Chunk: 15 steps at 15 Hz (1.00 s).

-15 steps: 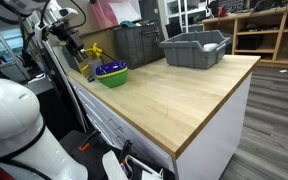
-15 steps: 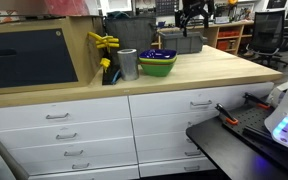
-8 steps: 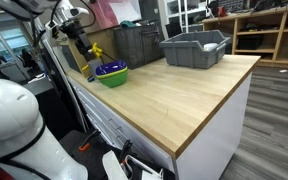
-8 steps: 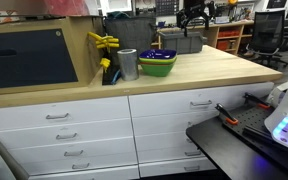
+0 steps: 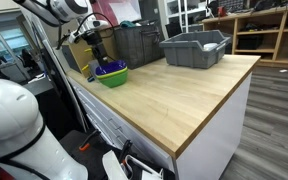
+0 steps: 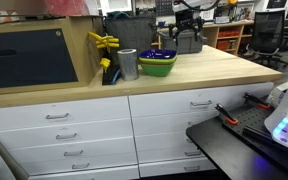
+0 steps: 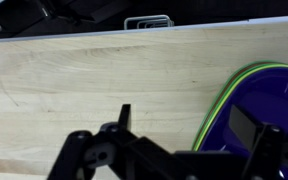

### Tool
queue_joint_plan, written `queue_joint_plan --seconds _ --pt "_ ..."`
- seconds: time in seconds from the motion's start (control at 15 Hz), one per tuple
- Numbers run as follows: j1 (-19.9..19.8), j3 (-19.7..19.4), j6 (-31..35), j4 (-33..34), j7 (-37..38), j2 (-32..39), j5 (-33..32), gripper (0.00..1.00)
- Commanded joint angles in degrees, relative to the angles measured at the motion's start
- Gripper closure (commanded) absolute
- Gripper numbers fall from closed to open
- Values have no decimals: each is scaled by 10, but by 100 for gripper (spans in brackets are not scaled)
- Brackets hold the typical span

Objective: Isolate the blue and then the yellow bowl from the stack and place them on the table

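Observation:
My open gripper moves toward the blue bowl (image 7: pixel 274 105) on top of the stack next, then lowers its fingers onto the blue bowl's rim (image 7: pixel 222 115).
The bowl stack (image 5: pixel 111 73) sits at the far end of the wooden table, a blue bowl (image 7: pixel 274 105) nested on top inside a yellow and a green rim. It also shows in an exterior view (image 6: pixel 157 63). My gripper (image 5: pixel 100 52) hangs just above and behind the stack, and shows dark in the other exterior view (image 6: pixel 187 33). In the wrist view the gripper (image 7: pixel 184 125) is open. One finger (image 7: pixel 124 115) is over bare table and the other (image 7: pixel 246 125) over the blue bowl's inside, so the jaws straddle the rim.
A grey bin (image 5: pixel 194 48) and a dark crate (image 5: pixel 136 43) stand at the back of the table (image 5: pixel 174 95). A metal cup (image 6: pixel 128 64) and a yellow tool (image 6: pixel 104 42) are next to the bowls. Drawers (image 6: pixel 74 125) sit below the tabletop.
The arm has shifted a little sideways by the bowl stack and come lower. The bowls have not moved.

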Motion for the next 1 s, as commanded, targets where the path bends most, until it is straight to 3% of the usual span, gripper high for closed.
queue_joint_plan --seconds 0.0,0.4,0.93 --pt "13 -22 8 72 10 72 0 0" --pt "22 -58 11 145 5 144 -4 0" --pt "36 -92 11 191 -2 204 -7 0"
